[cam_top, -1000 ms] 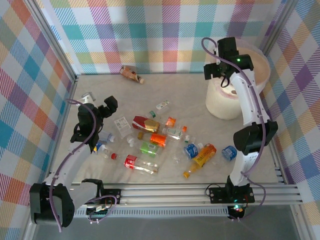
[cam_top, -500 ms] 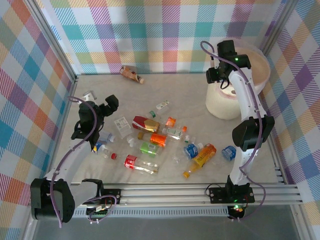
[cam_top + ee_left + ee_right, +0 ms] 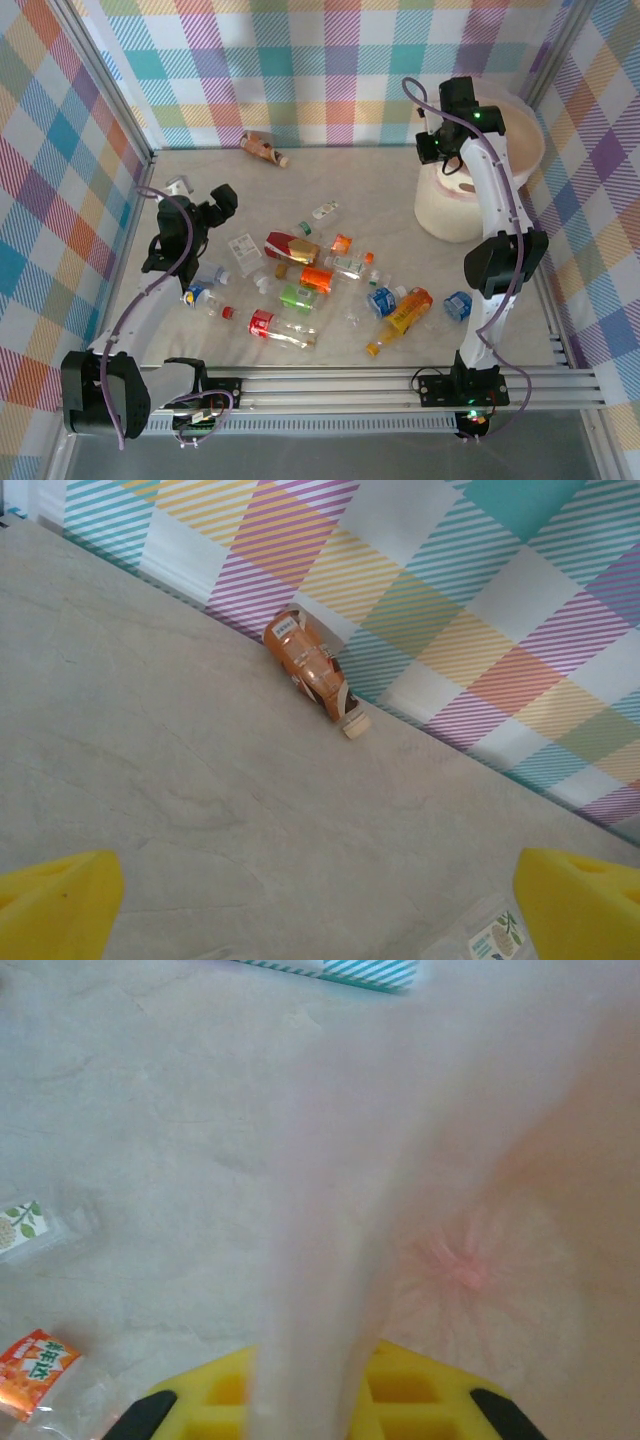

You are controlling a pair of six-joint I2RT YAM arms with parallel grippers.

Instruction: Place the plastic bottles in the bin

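My right gripper next drags the bin (image 3: 447, 212) by its rim to the table beside the scattered bottles, then releases it, as it stands apart from them.
Several crushed plastic bottles (image 3: 318, 277) lie scattered across the middle of the table. A brown-labelled bottle (image 3: 262, 148) (image 3: 305, 665) rests against the back wall. The bin (image 3: 447, 212), a large cream-pink bucket, stands at the back right. My right gripper (image 3: 441, 150) (image 3: 330, 1360) sits at the bin's near-left rim and is shut on it; the translucent bin wall (image 3: 340, 1210) rises between its yellow fingers. My left gripper (image 3: 217, 202) (image 3: 320, 880) hovers open over the table's left side, nothing between its fingers (image 3: 55, 900), facing the brown bottle.
Checked walls enclose the table on three sides. A small clear bottle with a white label (image 3: 490, 935) lies just ahead of the left gripper's right finger. An orange-labelled bottle (image 3: 35, 1370) and a green-leaf-labelled one (image 3: 25, 1225) lie left of the bin.
My right gripper has closed, from wide open to shut on the bin's rim, and shifted slightly right. The left arm has barely moved.
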